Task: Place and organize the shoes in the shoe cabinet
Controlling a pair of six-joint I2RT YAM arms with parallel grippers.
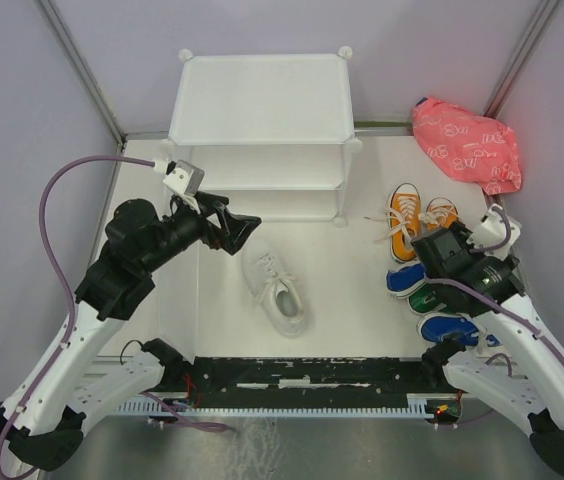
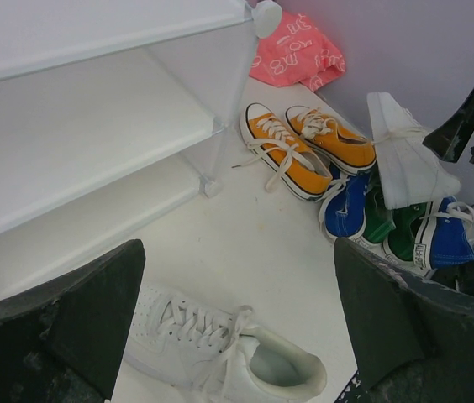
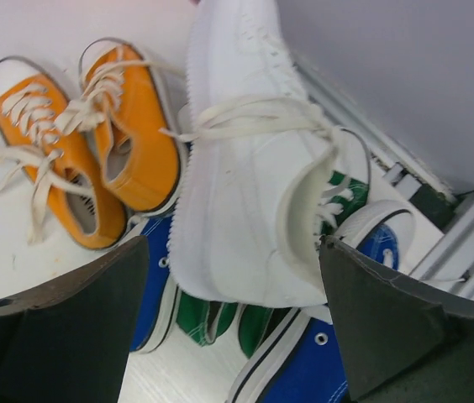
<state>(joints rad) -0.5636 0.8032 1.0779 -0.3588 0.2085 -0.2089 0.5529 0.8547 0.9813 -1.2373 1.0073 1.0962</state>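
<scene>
I should next lower my right gripper astride the white shoe's collar, which is below it between its spread fingers, where the shoe's opening lets one finger in.
The white shoe cabinet stands open at the back centre; its shelves fill the left of the left wrist view. One white shoe lies on the table in front of it. My left gripper is open and hovers above this shoe without touching it. My right gripper is open over a pile at the right. A second white shoe lies on top of that pile between the spread fingers. Two orange shoes, blue shoes and green shoes lie around and under it.
A pink patterned bag lies at the back right by the wall. The orange pair sits just right of the cabinet's front corner post. A black strip runs along the table's near edge. Walls close in on both sides.
</scene>
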